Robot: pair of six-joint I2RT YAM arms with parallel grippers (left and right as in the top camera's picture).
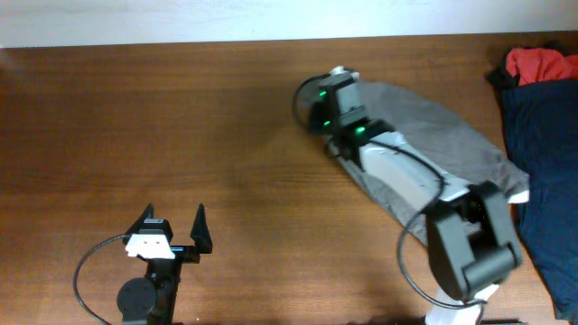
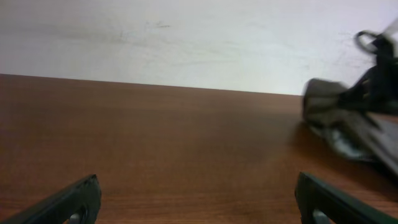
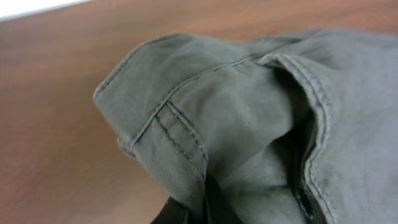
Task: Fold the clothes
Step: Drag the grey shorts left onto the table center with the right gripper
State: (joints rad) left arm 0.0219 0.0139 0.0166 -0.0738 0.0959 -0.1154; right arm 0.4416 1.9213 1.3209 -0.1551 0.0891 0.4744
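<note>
I will drag the waistband corner left in the overhead view with my right gripper and release it on bare tabletop.
The grey shorts point(image 1: 442, 135) lie on the table right of centre, one end bunched under my right arm. My right gripper point(image 1: 330, 97) is shut on the waistband edge of the grey shorts point(image 3: 205, 118), which fills the right wrist view; the fingertips are mostly hidden by fabric. The dark navy garment point(image 1: 546, 153) lies at the right edge, with the red garment point(image 1: 540, 63) at its far end. My left gripper point(image 1: 173, 220) is open and empty near the front left, well apart from the clothes. In the left wrist view the shorts point(image 2: 348, 121) show at far right.
The brown wooden table point(image 1: 163, 117) spreads left of the clothes. A pale wall runs along the table's far edge point(image 2: 186, 43). The right arm's base point(image 1: 470, 244) stands at the front right, in front of the shorts and clear of them.
</note>
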